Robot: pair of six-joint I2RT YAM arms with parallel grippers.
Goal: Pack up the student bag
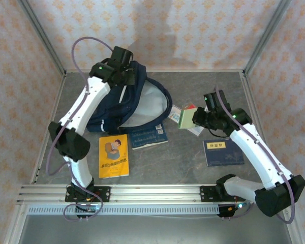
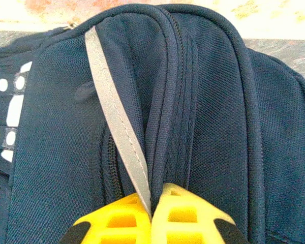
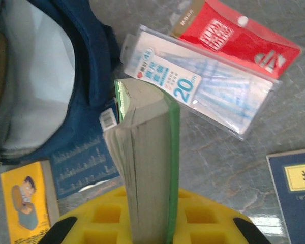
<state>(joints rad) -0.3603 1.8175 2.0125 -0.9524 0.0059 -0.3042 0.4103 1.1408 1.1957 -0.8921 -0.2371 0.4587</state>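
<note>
The robot's right gripper should next move over to the bag [image 1: 123, 104] and in through its gaping opening [image 1: 149, 105] to let go of the green-covered book, as the bag's light lining lies open toward the gripper.
The student bag [image 1: 123, 104], navy with a grey reflective stripe [image 2: 112, 107], lies at the back left, its mouth gaping to the right and showing light lining [image 1: 148, 101]. My left gripper [image 1: 121, 68] sits at the bag's far top edge. In the left wrist view it [image 2: 152, 203] is shut, pinching the stripe and a fold of navy fabric between its yellow fingers. My right gripper [image 1: 201, 118] hovers right of the bag's mouth, shut on a thick green-covered book [image 3: 148, 162] held edge-up, also visible from above [image 1: 187, 116].
A yellow book [image 1: 114, 155] and a blue book [image 1: 148, 136] lie in front of the bag. A dark blue book [image 1: 222, 151] lies under the right arm. A clear ruler pack [image 3: 203, 86] and a red pack [image 3: 234, 38] lie beneath the held book.
</note>
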